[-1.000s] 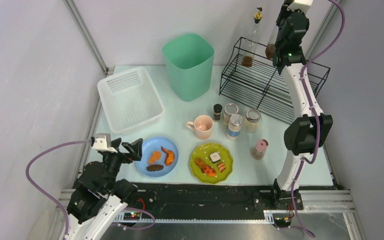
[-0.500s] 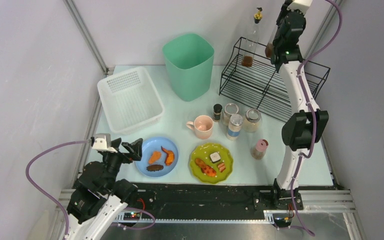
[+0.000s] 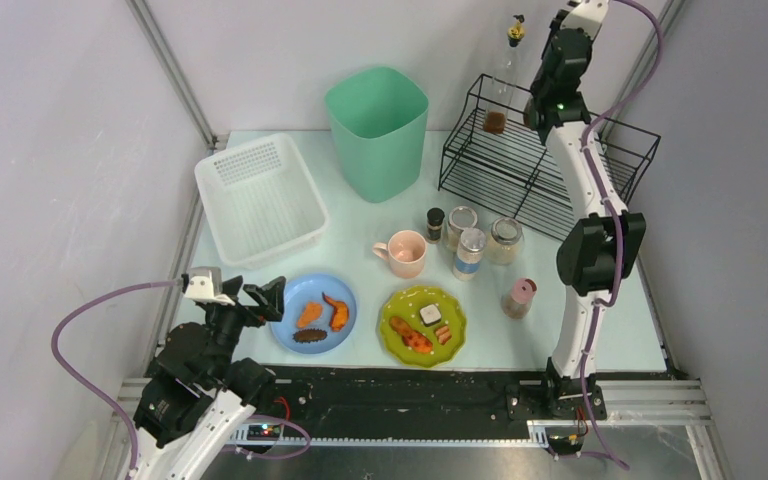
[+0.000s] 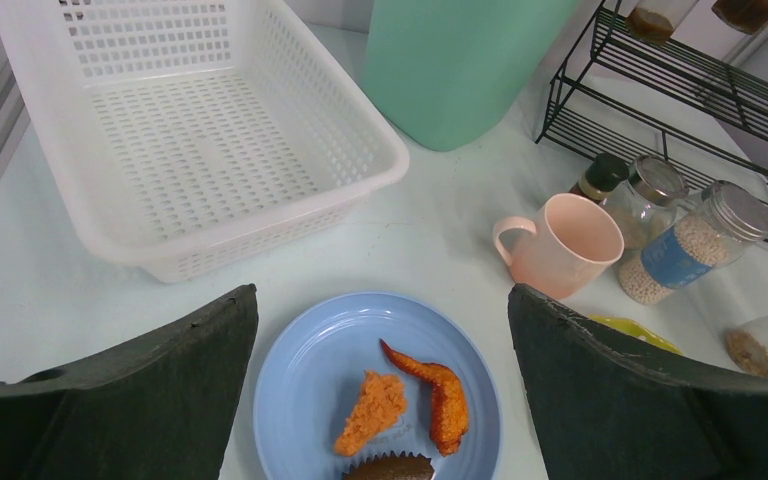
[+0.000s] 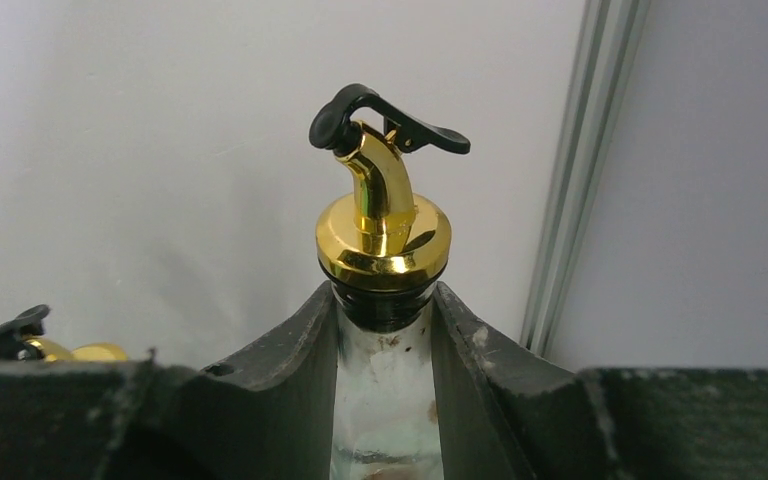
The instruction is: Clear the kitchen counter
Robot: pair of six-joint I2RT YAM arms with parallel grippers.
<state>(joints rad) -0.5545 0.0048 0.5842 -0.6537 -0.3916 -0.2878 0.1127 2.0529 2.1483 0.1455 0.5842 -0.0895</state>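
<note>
The rack's open spot (image 3: 521, 127) beside the second bottle is below my right gripper and to its left in the top view. My right gripper should move there, then lower and release.
The pale mint kitchen counter (image 3: 360, 240) holds a blue plate (image 3: 313, 312) of fried food, a green plate (image 3: 422, 318) of food, a pink mug (image 3: 405, 252), several spice jars (image 3: 469, 250) and a pink-lidded shaker (image 3: 519, 297). My right gripper (image 5: 385, 312) is shut on the neck of a glass bottle (image 5: 385, 385) with a gold pourer, held high over the black wire rack (image 3: 540, 165). In the top view my arm (image 3: 563, 60) hides that bottle. My left gripper (image 4: 382, 293) is open and empty, low over the near-left counter, by the blue plate (image 4: 310, 390).
A second gold-spouted bottle (image 3: 501, 85) stands on the rack's back left; its pourer shows in the right wrist view (image 5: 30, 340). A green bin (image 3: 377, 130) stands at the back centre. A white perforated basket (image 3: 260, 198) lies at the left.
My right arm has swung left with the bottle, closer to the bottle standing on the rack. The left arm has not moved.
</note>
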